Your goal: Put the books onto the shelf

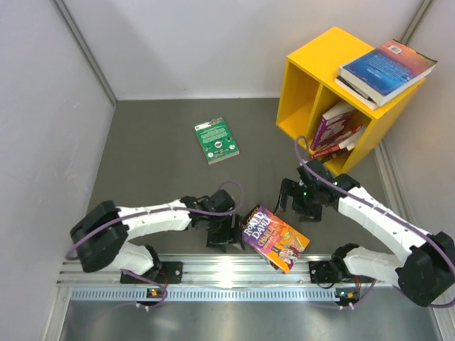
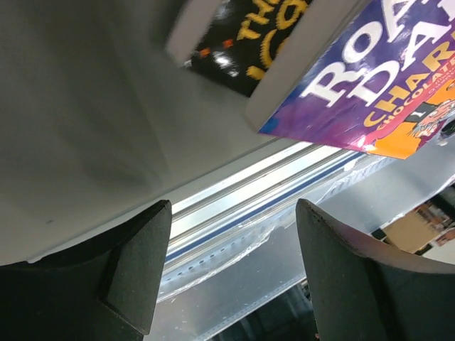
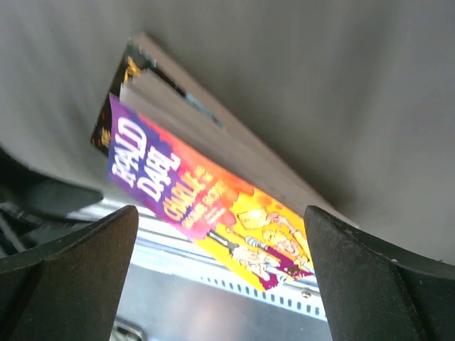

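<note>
My right gripper will move down and back next, onto the Roald Dahl book's long page edge, because that edge is lower and closer to my base.
An orange and purple Roald Dahl book lies near the table's front edge on top of a black book. My left gripper sits just left of this pair, open with nothing between its fingers. The Roald Dahl book is up and to the right in the left wrist view. My right gripper hovers just behind the pair, open and empty, with the cover in front of its jaws. A green book lies flat mid-table. The yellow shelf stands at the back right, with books leaning in its right compartment.
Two books lie stacked on top of the shelf, overhanging its right side. A metal rail runs along the near edge under the arm bases. Grey walls close in the table at the left, back and right.
</note>
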Controlling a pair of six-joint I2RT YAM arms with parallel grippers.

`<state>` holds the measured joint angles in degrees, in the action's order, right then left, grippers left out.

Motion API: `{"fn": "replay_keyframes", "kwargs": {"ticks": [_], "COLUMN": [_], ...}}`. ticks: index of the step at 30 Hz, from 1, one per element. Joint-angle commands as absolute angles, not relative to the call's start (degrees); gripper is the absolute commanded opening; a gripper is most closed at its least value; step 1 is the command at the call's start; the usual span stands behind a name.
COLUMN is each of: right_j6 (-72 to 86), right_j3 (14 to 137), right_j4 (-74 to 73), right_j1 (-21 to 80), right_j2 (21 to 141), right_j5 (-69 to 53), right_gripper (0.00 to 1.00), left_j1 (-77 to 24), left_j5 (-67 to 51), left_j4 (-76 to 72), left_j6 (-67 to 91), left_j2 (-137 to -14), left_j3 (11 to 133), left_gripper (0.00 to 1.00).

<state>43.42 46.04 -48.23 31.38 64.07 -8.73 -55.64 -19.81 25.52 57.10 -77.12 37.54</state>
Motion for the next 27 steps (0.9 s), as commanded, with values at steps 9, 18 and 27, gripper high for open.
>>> {"fn": "replay_keyframes", "kwargs": {"ticks": [9, 18, 27], "right_j6": [42.0, 40.7, 38.7], "right_j3": [38.5, 42.5, 48.7], "right_j4": [-40.0, -47.0, -55.1], "right_j1": [41.5, 46.3, 45.6], "right_j2": [66.7, 70.1, 73.7], "right_j5": [-15.3, -7.4, 6.3], "right_gripper": [1.00, 1.00, 1.00], "left_j1": [-58.4, -55.2, -45.0], "left_j5": [-15.5, -14.8, -16.6], "left_j4": [22.3, 25.7, 28.6], "left_j6": [54.8, 50.6, 46.6], "left_j2": [-90.9, -101.9, -103.5], "left_j3": [48.9, 61.0, 66.5], "left_gripper": [0.73, 0.69, 0.66]}}
